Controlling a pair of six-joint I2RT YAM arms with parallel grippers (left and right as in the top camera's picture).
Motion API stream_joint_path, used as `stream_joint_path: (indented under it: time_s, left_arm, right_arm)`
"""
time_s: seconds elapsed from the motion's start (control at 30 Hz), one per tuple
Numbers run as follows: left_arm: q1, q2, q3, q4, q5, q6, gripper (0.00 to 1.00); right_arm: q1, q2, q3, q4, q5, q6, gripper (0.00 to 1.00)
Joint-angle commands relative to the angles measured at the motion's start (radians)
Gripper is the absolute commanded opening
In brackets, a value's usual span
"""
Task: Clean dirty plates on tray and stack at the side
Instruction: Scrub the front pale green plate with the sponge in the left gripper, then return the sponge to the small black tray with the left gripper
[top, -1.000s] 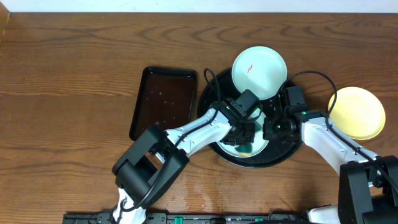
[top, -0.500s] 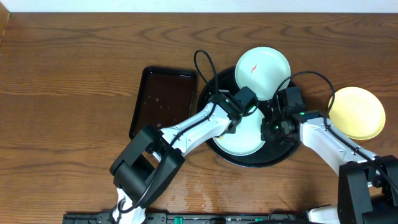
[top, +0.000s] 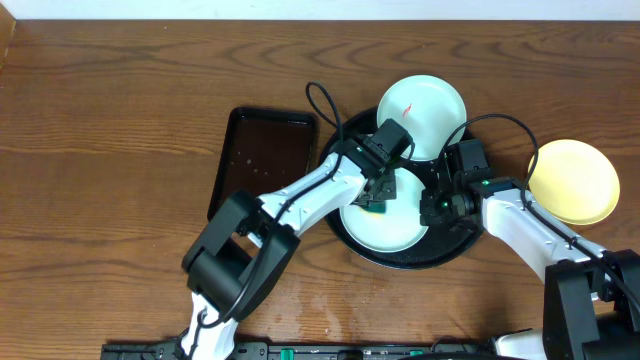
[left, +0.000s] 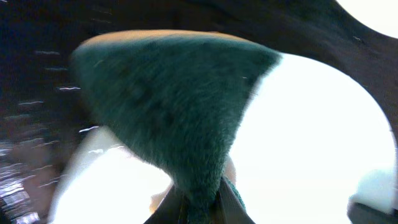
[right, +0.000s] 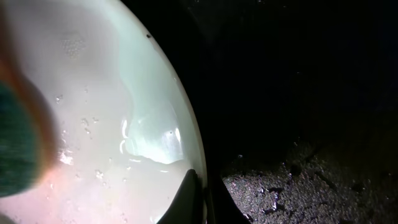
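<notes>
I will next lift the teal sponge off the plate with my left gripper and move it over the rectangular dark tray (top: 262, 163). That tray is empty and wet beside the round tray.
A pale mint plate (top: 392, 218) lies in the round black tray (top: 450, 250). My left gripper (top: 378, 196) is shut on a teal sponge (left: 180, 106) and presses it on the plate's upper left part (left: 311, 137). My right gripper (top: 434, 207) is shut on the plate's right rim (right: 196, 180); the wet plate (right: 112, 93) fills the left of that view, the sponge (right: 12, 137) at its left edge. A second white plate (top: 422, 115) with a red smear leans on the tray's far rim. A pale yellow plate (top: 574, 181) sits on the table at the right.
A rectangular dark tray (top: 262, 162) with droplets lies left of the round tray. The black tray's wet floor (right: 298, 93) fills the right of the right wrist view. Cables loop above both wrists.
My left gripper has carried the sponge from the plate's lower middle up and left to its upper left edge. The right gripper and the plates have stayed in place.
</notes>
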Motion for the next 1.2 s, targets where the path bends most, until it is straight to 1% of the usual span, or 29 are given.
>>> stream_joint_path:
  time_s: [0.0,0.03,0.07,0.27,0.4,0.67,0.73,0.87,1.03,1.17]
  left_arm:
    - [-0.032,0.084,-0.024,0.034,0.326,-0.028,0.08]
    - [-0.047,0.106,-0.024,0.041,0.395,-0.027,0.08]
    - [-0.054,0.114,-0.024,0.043,0.432,-0.027,0.08]
    - [-0.098,0.118,-0.024,0.044,0.542,0.014,0.08]
    - [-0.12,0.118,-0.024,0.032,0.562,0.072,0.07]
    - [-0.104,0.117,-0.023,0.02,0.552,0.099,0.08]
    - [-0.081,0.107,-0.023,-0.005,0.507,0.099,0.07]
    - [-0.016,0.05,-0.019,-0.098,0.354,0.112,0.07]
    - [0.052,-0.08,-0.019,-0.165,0.135,0.141,0.08]
    - [0.074,-0.195,-0.019,-0.206,0.013,0.154,0.07]
  right_arm:
    - [-0.002,0.02,-0.023,-0.015,0.079,-0.009,0.01]
    - [-0.002,0.02,-0.023,-0.015,0.079,-0.009,0.01]
    - [-0.002,0.02,-0.023,-0.015,0.079,-0.009,0.01]
    - [-0.002,0.02,-0.023,-0.014,0.079,-0.009,0.01]
    - [-0.002,0.02,-0.023,-0.014,0.079,-0.009,0.01]
    - [-0.002,0.02,-0.023,-0.015,0.079,-0.009,0.01]
    - [-0.002,0.02,-0.023,-0.014,0.079,-0.009,0.01]
    - [-0.002,0.02,-0.023,-0.014,0.079,-0.009,0.01]
    - [-0.002,0.02,-0.023,-0.011,0.079,-0.009,0.01]
    - [-0.002,0.02,-0.023,-0.011,0.079,-0.009,0.01]
